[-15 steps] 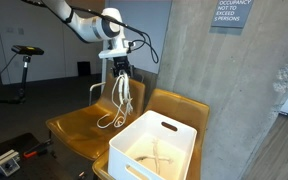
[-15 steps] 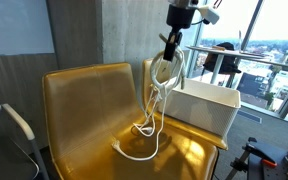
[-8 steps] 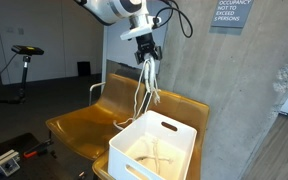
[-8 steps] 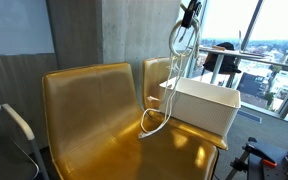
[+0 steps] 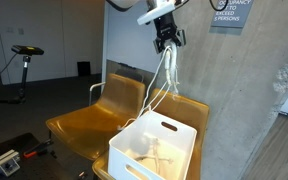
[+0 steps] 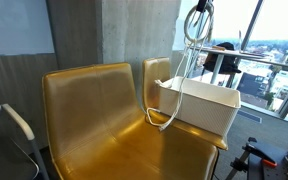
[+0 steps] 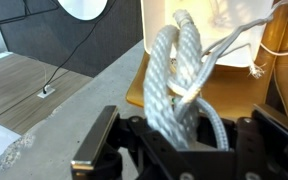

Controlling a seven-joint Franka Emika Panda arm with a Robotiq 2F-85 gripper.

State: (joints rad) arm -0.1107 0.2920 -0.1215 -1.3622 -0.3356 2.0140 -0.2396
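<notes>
The open inside of the white bin (image 5: 160,147) (image 7: 228,20) is below my gripper, so my gripper needs to move down toward it and release the bunch of white rope.
My gripper (image 5: 166,40) is raised high over the gold chairs, shut on a bunch of white rope (image 5: 162,78). In an exterior view the gripper (image 6: 198,6) is at the top edge and the rope (image 6: 181,80) hangs from it in loops past the near wall of the white bin (image 6: 202,108). Its lowest part still lies on the chair seat (image 6: 104,135) beside the bin. In the wrist view the braided rope (image 7: 179,75) rises from between the black fingers (image 7: 104,150), with its loose ends trailing over the bright bin below.
The white bin (image 5: 156,148) with handle slots sits on the right-hand gold chair and holds a few pale pieces. A concrete pillar (image 5: 234,95) stands close behind. A camera on a stand (image 5: 24,55) is on the floor to the far left. A light grey armrest (image 6: 14,125) shows at the left edge.
The gripper has climbed and moved sideways toward the bin with the rope. Most of the rope's coils have lifted off the chair seat and now hang beside the bin.
</notes>
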